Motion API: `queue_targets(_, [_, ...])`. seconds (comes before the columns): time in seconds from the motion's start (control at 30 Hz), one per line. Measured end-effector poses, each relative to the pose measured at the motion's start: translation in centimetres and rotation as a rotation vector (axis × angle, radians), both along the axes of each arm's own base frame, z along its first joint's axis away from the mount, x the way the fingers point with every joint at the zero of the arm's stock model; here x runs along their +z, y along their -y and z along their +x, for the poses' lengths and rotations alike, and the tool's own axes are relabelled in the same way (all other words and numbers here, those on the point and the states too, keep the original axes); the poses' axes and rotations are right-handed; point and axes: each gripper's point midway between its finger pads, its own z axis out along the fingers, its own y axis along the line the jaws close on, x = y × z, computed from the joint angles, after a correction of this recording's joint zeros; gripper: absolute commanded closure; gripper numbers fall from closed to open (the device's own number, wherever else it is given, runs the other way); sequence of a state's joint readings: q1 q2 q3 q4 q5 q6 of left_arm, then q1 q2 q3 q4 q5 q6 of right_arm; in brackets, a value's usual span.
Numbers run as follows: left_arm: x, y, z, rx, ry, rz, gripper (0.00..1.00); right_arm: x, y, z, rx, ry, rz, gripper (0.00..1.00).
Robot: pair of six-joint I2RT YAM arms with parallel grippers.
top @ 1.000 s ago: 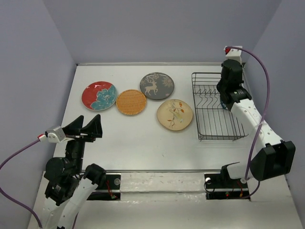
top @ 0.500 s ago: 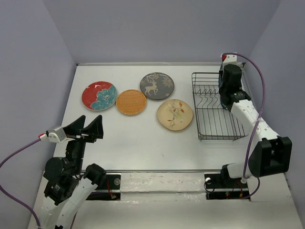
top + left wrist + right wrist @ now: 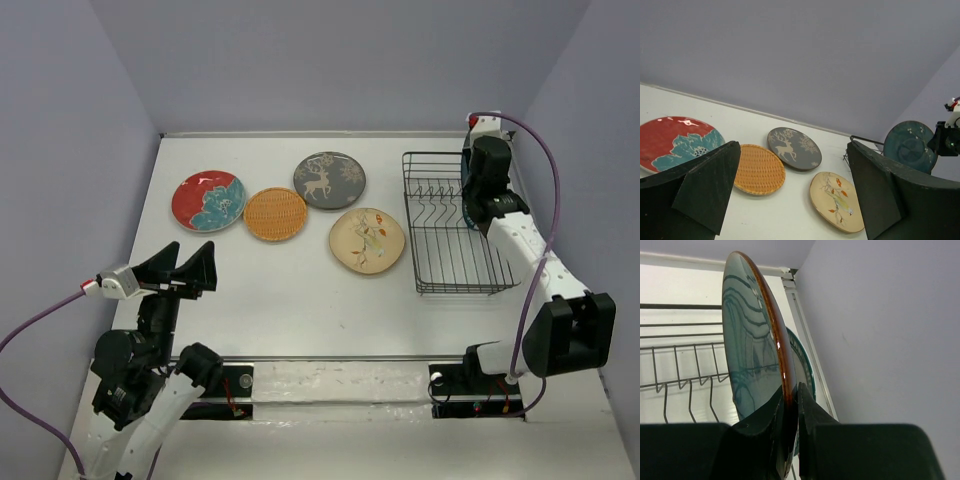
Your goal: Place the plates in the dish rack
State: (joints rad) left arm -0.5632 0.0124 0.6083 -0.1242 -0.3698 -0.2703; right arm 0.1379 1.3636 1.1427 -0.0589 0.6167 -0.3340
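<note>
My right gripper moves down into the rack beside the pale plate and opens next, because the dark teal plate (image 3: pixel 750 340) still hangs upright above the rack's wires.
Four plates lie flat on the table: red with teal flower (image 3: pixel 208 200), orange woven-look (image 3: pixel 275 214), grey with white deer (image 3: pixel 329 180) and cream floral (image 3: pixel 367 240). The black wire dish rack (image 3: pixel 440 250) stands at the right. My right gripper (image 3: pixel 791 387) hangs over the rack's far right part, shut on the rim of a dark teal plate (image 3: pixel 750 340) held upright on edge. That teal plate (image 3: pixel 910 145) also shows in the left wrist view. A pale plate with a blue-green rim (image 3: pixel 807 367) shows just behind it. My left gripper (image 3: pixel 185 265) is open and empty, near the front left.
The rack's upright prongs (image 3: pixel 685 377) stand left of the held plate. The right wall (image 3: pixel 880 330) is close beside the rack and the right arm (image 3: pixel 520 240). The back wall (image 3: pixel 790 55) rises just behind the plates.
My right gripper with the dark teal plate has moved down a little over the rack. The left arm and the plates on the table have not moved.
</note>
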Motion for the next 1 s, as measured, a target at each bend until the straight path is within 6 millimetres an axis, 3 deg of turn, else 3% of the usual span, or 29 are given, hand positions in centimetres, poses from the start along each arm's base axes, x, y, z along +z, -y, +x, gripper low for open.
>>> queue_targets(0.17, [0.0, 0.0, 0.0, 0.000, 0.000, 0.000, 0.01, 1.3, 0.6, -0.7, -0.024, 0.035, -0.011, 0.93])
queue_targets(0.37, [0.0, 0.0, 0.0, 0.000, 0.000, 0.001, 0.01, 1.4, 1.2, -1.3, -0.044, 0.039, -0.027, 0.93])
queue_targets(0.57, [0.0, 0.0, 0.0, 0.000, 0.000, 0.000, 0.01, -0.1, 1.4, -1.5, -0.044, 0.005, -0.033, 0.93])
queue_targets(0.77, [0.0, 0.0, 0.0, 0.000, 0.000, 0.000, 0.01, -3.0, 1.1, -1.4, -0.027, -0.043, -0.013, 0.92])
queue_targets(0.87, [0.0, 0.0, 0.0, 0.000, 0.000, 0.000, 0.01, -4.4, 1.0, -1.4, -0.028, -0.058, 0.006, 0.83])
queue_targets(0.97, [0.0, 0.0, 0.0, 0.000, 0.000, 0.000, 0.01, -6.0, 0.8, -1.7, -0.034, -0.063, 0.043, 0.64])
queue_targets(1.0, [0.0, 0.0, 0.0, 0.000, 0.000, 0.000, 0.01, -6.3, 0.8, -1.7, -0.039, -0.063, 0.048, 0.51])
